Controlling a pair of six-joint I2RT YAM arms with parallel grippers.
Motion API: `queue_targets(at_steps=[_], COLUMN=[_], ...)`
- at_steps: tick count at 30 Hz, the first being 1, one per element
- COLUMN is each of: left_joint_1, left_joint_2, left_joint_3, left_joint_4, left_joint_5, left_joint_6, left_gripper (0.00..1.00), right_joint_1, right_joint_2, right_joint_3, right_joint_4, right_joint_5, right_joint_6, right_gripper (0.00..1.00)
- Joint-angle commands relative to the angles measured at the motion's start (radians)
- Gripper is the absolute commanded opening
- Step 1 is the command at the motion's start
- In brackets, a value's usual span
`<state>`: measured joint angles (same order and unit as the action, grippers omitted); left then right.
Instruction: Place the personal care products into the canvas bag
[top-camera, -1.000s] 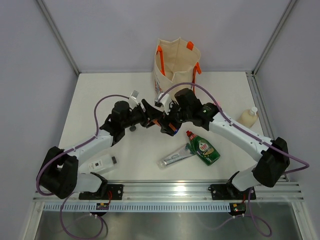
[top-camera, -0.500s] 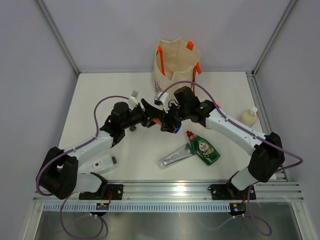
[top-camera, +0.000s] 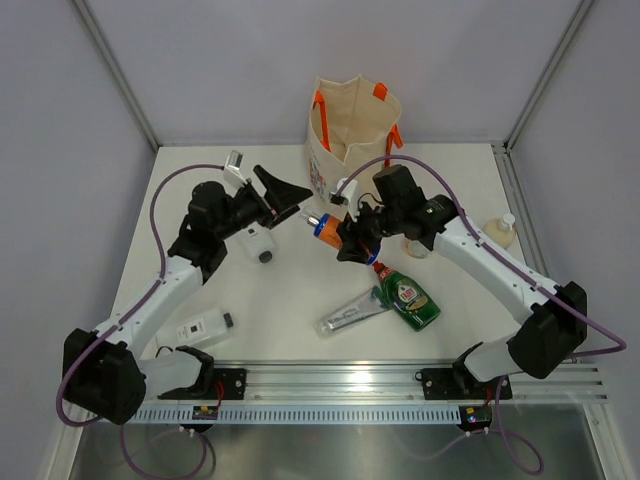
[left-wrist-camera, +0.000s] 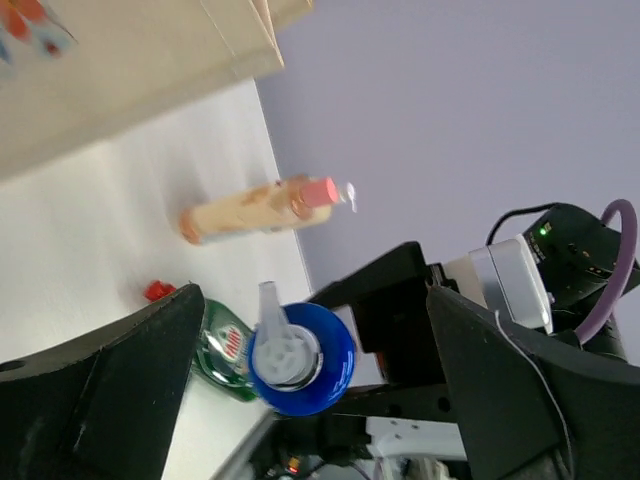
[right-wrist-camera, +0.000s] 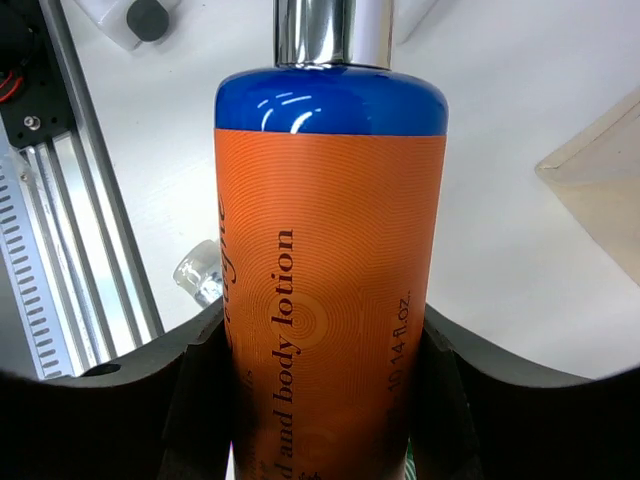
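Observation:
My right gripper raises the bottle outward over the canvas bag's opening (top-camera: 355, 122) next and dips in to release it, because the bag opens at its top.
My right gripper (top-camera: 352, 240) is shut on an orange body lotion bottle (top-camera: 322, 226) with a blue shoulder and silver pump, held off the table in front of the canvas bag (top-camera: 350, 130). In the right wrist view the bottle (right-wrist-camera: 330, 280) fills the space between both fingers (right-wrist-camera: 200, 400). My left gripper (top-camera: 290, 190) stands open to the left of it, apart, with the bottle's blue top (left-wrist-camera: 300, 358) facing it. On the table lie a green red-capped bottle (top-camera: 408, 295), a silvery tube (top-camera: 355, 312), two white bottles (top-camera: 205, 326) (top-camera: 260, 242) and an amber bottle (top-camera: 497, 232).
The bag stands upright at the back centre, mouth open, orange handles up. A metal rail (top-camera: 340, 382) runs along the near edge. A raised frame edge (top-camera: 515, 190) borders the table's right side, next to the amber bottle (left-wrist-camera: 255, 208).
The left gripper opened, let go of the lotion bottle and drew back up and left. The right gripper closed on the bottle and lifted it slightly toward the bag.

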<state>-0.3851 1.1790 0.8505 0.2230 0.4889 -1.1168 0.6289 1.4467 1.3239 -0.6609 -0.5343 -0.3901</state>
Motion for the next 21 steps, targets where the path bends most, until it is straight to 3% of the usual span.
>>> queue_targets(at_steps=[1,3,7,10,12,16,19,21], left_joint_1=[0.058,0.094,0.109,0.109,0.109,0.109,0.109,0.109], left_joint_2=[-0.071,-0.116,-0.202,-0.274,-0.332,-0.421,-0.462,-0.469], left_joint_3=[0.077,0.114,0.150,0.134,0.105,-0.002,-0.053,-0.070], left_joint_4=[-0.225,-0.328,-0.537,-0.628,-0.648,-0.652,-0.648,-0.649], left_joint_5=[-0.074,-0.119,-0.251,-0.341,-0.361,-0.380,-0.394,-0.401], left_joint_6=[0.202,0.296,0.559,0.644,0.652,0.605,0.566,0.549], left_gripper=[0.99,0.99,0.99,0.99,0.99,0.99,0.99,0.99], right_joint_1=[-0.070,-0.115,-0.233,-0.262,-0.265,-0.264,-0.264,-0.262], right_joint_2=[-0.058,-0.052,0.012,0.104,0.203,0.469,0.668,0.751], right_joint_3=[0.096,0.142,0.393,0.562,0.648,1.031,1.213,1.232], right_joint_4=[0.030,0.021,0.027,0.116,0.179,0.199,0.254,0.346], right_joint_5=[-0.056,-0.064,-0.049,0.100,0.242,0.501,0.560,0.539], right_joint_6=[-0.010,0.005,0.077,0.215,0.312,0.483,0.510,0.499], right_gripper=[0.00,0.00,0.00,0.00,0.00,0.00,0.00,0.00])
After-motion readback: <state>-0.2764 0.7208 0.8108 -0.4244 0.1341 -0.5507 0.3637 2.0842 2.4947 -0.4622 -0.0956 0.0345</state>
